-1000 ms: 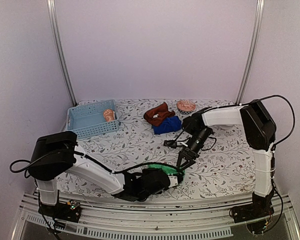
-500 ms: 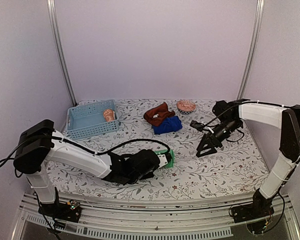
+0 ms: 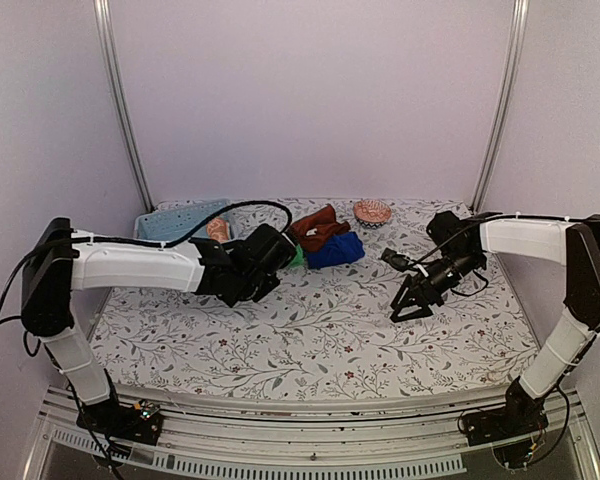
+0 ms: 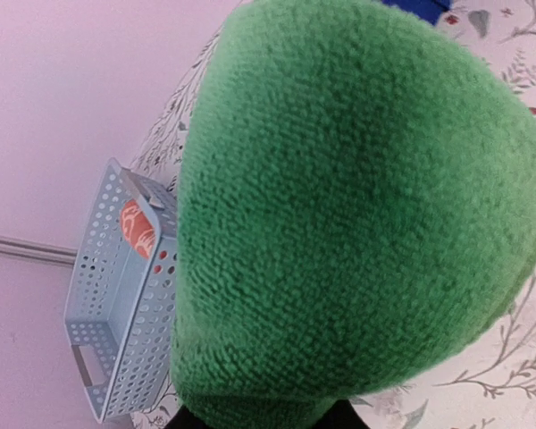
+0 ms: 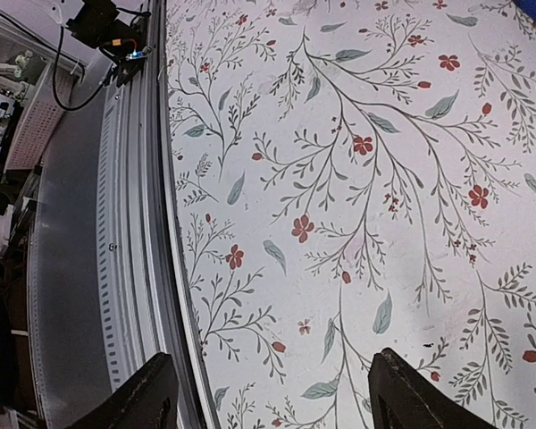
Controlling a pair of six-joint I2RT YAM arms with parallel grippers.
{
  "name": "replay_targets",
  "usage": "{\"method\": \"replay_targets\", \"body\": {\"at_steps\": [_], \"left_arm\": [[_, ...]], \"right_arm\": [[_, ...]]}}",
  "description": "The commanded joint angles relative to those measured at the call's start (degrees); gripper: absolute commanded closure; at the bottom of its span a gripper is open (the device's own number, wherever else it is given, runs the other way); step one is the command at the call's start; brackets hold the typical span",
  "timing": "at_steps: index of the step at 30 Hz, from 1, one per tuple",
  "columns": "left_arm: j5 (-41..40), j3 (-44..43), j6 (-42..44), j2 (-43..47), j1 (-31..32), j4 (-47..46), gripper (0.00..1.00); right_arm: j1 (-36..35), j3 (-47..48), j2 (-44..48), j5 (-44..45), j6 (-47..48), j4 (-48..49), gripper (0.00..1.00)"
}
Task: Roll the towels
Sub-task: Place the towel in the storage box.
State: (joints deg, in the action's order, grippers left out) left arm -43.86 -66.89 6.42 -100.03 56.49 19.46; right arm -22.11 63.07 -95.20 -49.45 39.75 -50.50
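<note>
The spot lies to the left of my left gripper in the top view, so next the gripper needs to swing outward over the bottom of the basket beside the orange towel [image 4: 122,271], go down and let go.
My left gripper [image 3: 286,257] is shut on the rolled green towel [image 3: 297,257], held above the table just right of the basket. In the left wrist view the green towel [image 4: 357,206] fills most of the picture and hides the fingers. An orange patterned towel [image 3: 217,229] lies rolled in the basket. The rust-brown towel [image 3: 318,228] and the deep blue towel [image 3: 337,250] lie crumpled together at the back middle. My right gripper [image 3: 410,302] hangs open over the right part of the table, with only floral cloth between its fingertips [image 5: 152,393].
The light blue slotted basket [image 3: 175,226] stands at the back left, partly behind my left arm, and also shows in the left wrist view as the basket [image 4: 116,313]. A small patterned bowl [image 3: 372,211] sits at the back right. The table's near edge and metal rail [image 5: 134,268] lie left in the right wrist view.
My left arm has carried the green towel from near the front edge up to the back beside the basket. The right gripper opened wider and swung to the right.
</note>
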Motion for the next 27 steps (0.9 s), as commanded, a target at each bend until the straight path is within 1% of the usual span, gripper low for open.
{"method": "replay_targets", "body": {"at_steps": [1,6,11,15,20,24,27], "left_arm": [[-2.8,-6.1,-4.2,0.2,-5.4,8.4,1.0],[-6.0,-13.6,-8.0,-4.0,-10.7,15.9,1.0],[-5.9,-20.9,-13.0,-7.4,-16.9,22.0,1.0],[-3.5,-25.4,-15.8,-9.8,-21.5,25.0,1.0],[-1.3,-28.8,-17.1,-12.1,-26.4,25.1,1.0],[0.6,-32.1,-19.0,-16.1,-30.4,26.6,1.0],[0.6,-36.4,-21.6,-19.3,-33.3,29.5,1.0]], "right_arm": [[-0.2,-1.1,1.4,-2.8,0.1,1.4,0.25],[-0.2,-1.2,1.2,-2.7,0.6,0.9,0.25],[-0.2,-1.5,1.1,-2.7,1.1,0.8,0.25],[-0.2,-1.8,0.5,-2.0,1.3,0.7,0.25],[-0.2,-2.0,0.6,-2.3,1.6,0.5,0.25],[-0.2,-2.0,0.4,-2.1,1.9,0.2,0.25],[-0.2,-2.1,0.5,-1.6,2.1,0.2,0.25]]}}
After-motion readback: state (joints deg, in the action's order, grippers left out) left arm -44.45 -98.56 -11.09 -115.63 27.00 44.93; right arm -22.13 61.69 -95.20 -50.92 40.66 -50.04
